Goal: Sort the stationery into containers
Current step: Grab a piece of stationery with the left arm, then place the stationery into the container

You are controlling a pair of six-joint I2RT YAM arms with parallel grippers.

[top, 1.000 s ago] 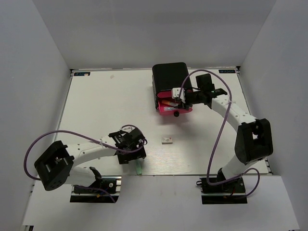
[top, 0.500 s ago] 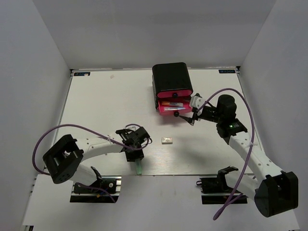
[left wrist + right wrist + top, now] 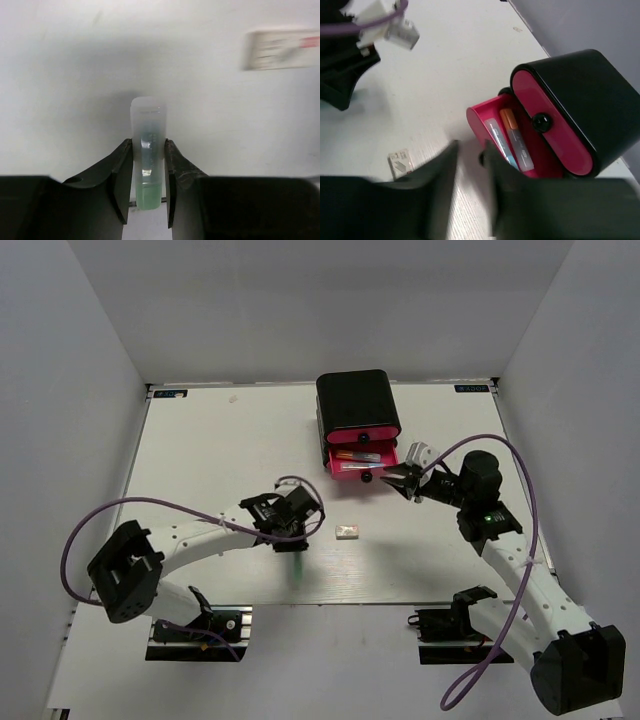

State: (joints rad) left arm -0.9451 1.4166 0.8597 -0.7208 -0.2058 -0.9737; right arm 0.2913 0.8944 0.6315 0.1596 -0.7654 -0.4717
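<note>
Similar sticks lie in the open pink drawer [image 3: 364, 460], so my left gripper will next move outward and to the right in the top view and let go of the teal stick [image 3: 300, 566] over it.
A teal stick [image 3: 148, 150] with a clear cap stands upright between the fingers of my left gripper [image 3: 149, 145], which is shut on it. In the top view this gripper [image 3: 297, 543] hangs over the table's front middle with the teal stick [image 3: 300, 566] below it. The white eraser [image 3: 347, 532] lies just to its right. The black cabinet [image 3: 352, 400] has one pink drawer [image 3: 485, 120] pulled out, holding a light blue stick [image 3: 499, 140] and an orange stick [image 3: 516, 137]. My right gripper [image 3: 471, 150] is nearly shut and empty, right in front of that drawer's knob [image 3: 482, 159].
The upper pink drawer [image 3: 555, 135] is closed, its black knob [image 3: 541, 121] facing me. The eraser [image 3: 400, 162] lies on the table between the two arms. The table's white back edge [image 3: 250, 387] meets grey walls on three sides.
My left gripper closed on the teal stick and moved right, toward the eraser. My right arm drew back from inside the open drawer to just in front of it, and its jaws narrowed.
</note>
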